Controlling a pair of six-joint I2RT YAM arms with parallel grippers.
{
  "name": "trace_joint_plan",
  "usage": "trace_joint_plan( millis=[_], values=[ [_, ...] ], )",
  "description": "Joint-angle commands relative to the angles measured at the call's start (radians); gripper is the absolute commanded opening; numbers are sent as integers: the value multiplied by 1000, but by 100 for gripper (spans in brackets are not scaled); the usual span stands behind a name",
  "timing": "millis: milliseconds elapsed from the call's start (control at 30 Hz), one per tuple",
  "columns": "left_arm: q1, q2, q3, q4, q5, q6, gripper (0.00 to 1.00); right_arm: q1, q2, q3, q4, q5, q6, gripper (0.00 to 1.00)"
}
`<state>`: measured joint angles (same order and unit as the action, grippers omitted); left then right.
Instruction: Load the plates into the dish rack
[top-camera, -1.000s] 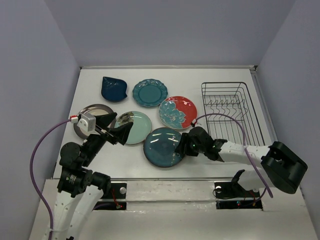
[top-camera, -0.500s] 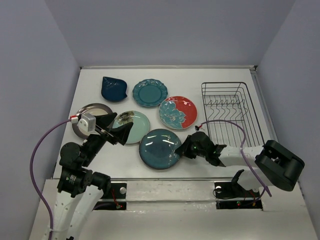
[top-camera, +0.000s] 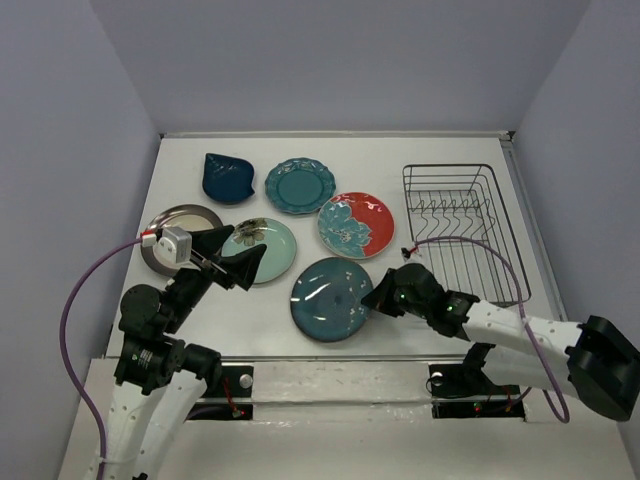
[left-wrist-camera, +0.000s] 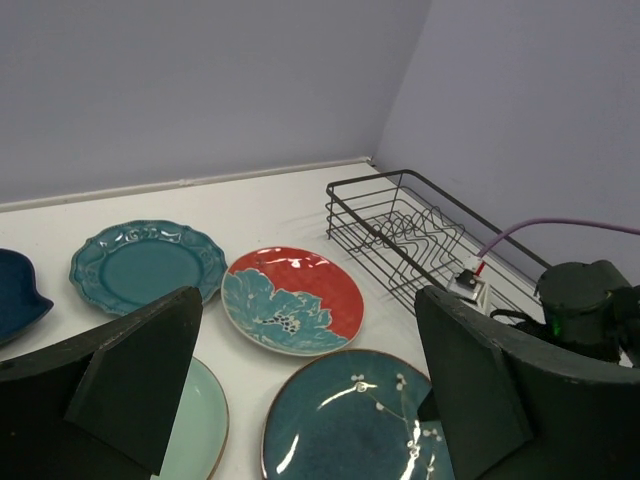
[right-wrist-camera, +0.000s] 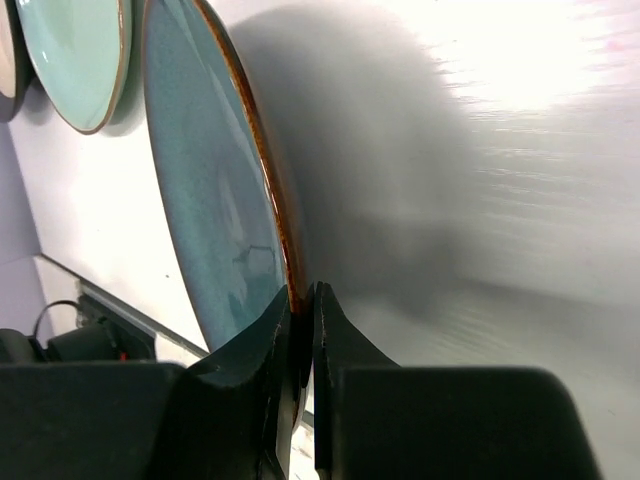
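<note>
My right gripper rises next, swings outward, lowers the dark teal plate into the rack's far end (top-camera: 480, 197), then releases it. That end of the rack lies outward of the gripper.
My right gripper (top-camera: 375, 295) is shut on the right rim of the dark teal plate (top-camera: 330, 298), near the table's front. In the right wrist view the fingers (right-wrist-camera: 303, 300) pinch its brown edge (right-wrist-camera: 285, 250), and the plate looks tilted up off the table. The left gripper (top-camera: 235, 258) hangs open over the pale mint plate (top-camera: 270, 250), holding nothing. The navy leaf plate (top-camera: 227, 177), teal scalloped plate (top-camera: 300, 185), red flowered plate (top-camera: 356, 225) and silver plate (top-camera: 178, 232) lie flat. The black wire dish rack (top-camera: 462, 230) stands at the right with nothing in it.
The right arm's purple cable (top-camera: 470, 250) loops over the front of the rack. Walls close the table at the back and on both sides. In the left wrist view the red plate (left-wrist-camera: 290, 300) lies between the teal scalloped plate (left-wrist-camera: 350, 430) and the rack (left-wrist-camera: 400, 225).
My right gripper has closed on the dark teal plate's rim. The plate slid a little left, then back right. The right arm's elbow swung out to the right. The left arm has not moved.
</note>
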<state>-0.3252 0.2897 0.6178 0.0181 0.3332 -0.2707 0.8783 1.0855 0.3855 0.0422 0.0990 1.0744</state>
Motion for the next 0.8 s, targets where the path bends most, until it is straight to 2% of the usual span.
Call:
trace_joint_plan(
  millis=[0, 100, 167, 433, 533, 600, 667, 733, 767],
  values=[
    [2, 5, 17, 49, 21, 5, 99, 14, -145, 105, -142, 62, -97, 7],
    [2, 5, 16, 51, 21, 5, 99, 14, -254, 174, -195, 65, -143, 7],
    [2, 8, 17, 52, 21, 4, 99, 14, -263, 258, -241, 74, -169, 7],
    [2, 5, 16, 51, 21, 5, 99, 14, -168, 522, -275, 194, -350, 7],
    [2, 5, 16, 51, 21, 5, 99, 14, -127, 651, -294, 336, -428, 7],
    [2, 3, 16, 49, 21, 5, 99, -24, -102, 738, -315, 416, -540, 7],
    [2, -3, 16, 48, 20, 5, 99, -97, -92, 789, -334, 459, -583, 7],
    [0, -7, 17, 45, 17, 5, 99, -168, -69, 858, -344, 452, -640, 7],
    [-2, -11, 16, 43, 17, 5, 99, -244, -59, 883, -356, 444, -657, 7]
  ],
)
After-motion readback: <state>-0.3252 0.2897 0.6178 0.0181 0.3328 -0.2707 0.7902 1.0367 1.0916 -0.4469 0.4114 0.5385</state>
